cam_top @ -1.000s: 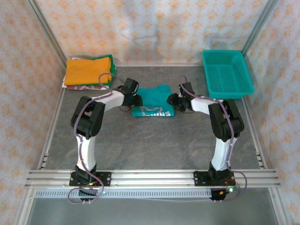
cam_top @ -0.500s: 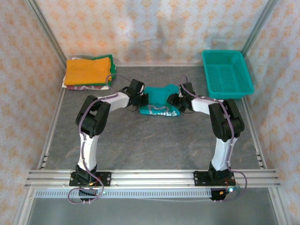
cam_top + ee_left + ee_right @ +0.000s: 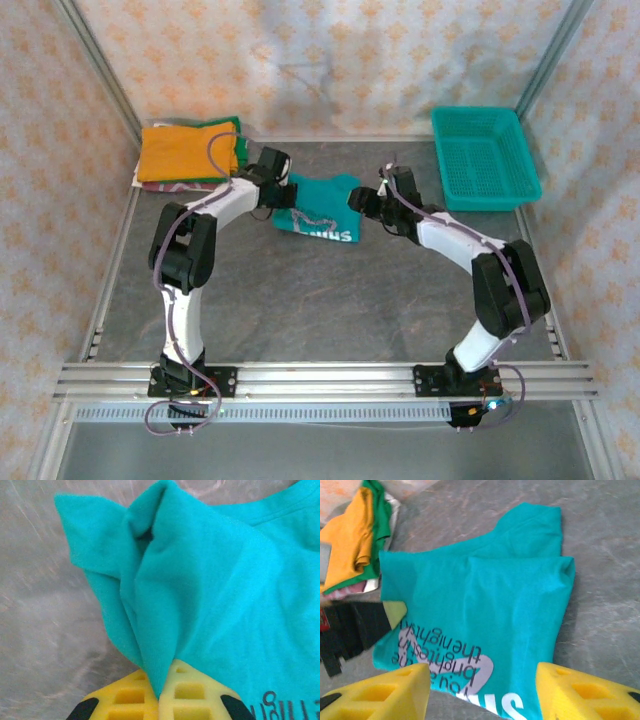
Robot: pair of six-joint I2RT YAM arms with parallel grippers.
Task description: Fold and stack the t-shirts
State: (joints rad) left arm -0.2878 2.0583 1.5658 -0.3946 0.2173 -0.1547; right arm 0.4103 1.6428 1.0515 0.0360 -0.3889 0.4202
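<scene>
I need to carry the teal fold up and outward with my left gripper, then down over the orange shirt (image 3: 183,153). I will release it there because the folded shirts are stacked there.
A teal t-shirt (image 3: 320,212) with white lettering lies folded on the grey table, behind the middle. My left gripper (image 3: 283,196) is at its left edge. In the left wrist view its yellow fingers (image 3: 135,700) are shut on a pinched fold of the teal cloth (image 3: 220,595). My right gripper (image 3: 363,204) is at the shirt's right side. It is open (image 3: 482,695), and the printed shirt (image 3: 485,600) lies beyond and below its fingertips, with nothing held. A stack of folded t-shirts (image 3: 188,152), orange on top over green and patterned ones, sits at the back left (image 3: 355,540).
A teal plastic mesh basket (image 3: 484,156) stands at the back right. Patterned curtain walls close in the back and both sides, and a metal rail (image 3: 320,378) runs along the near edge. Bare grey tabletop (image 3: 330,300) lies between the shirt and the arm bases.
The left gripper closed on the teal shirt's edge and pulled it left toward the stack. The right gripper opened wider, and its arm lifted it higher above the table.
</scene>
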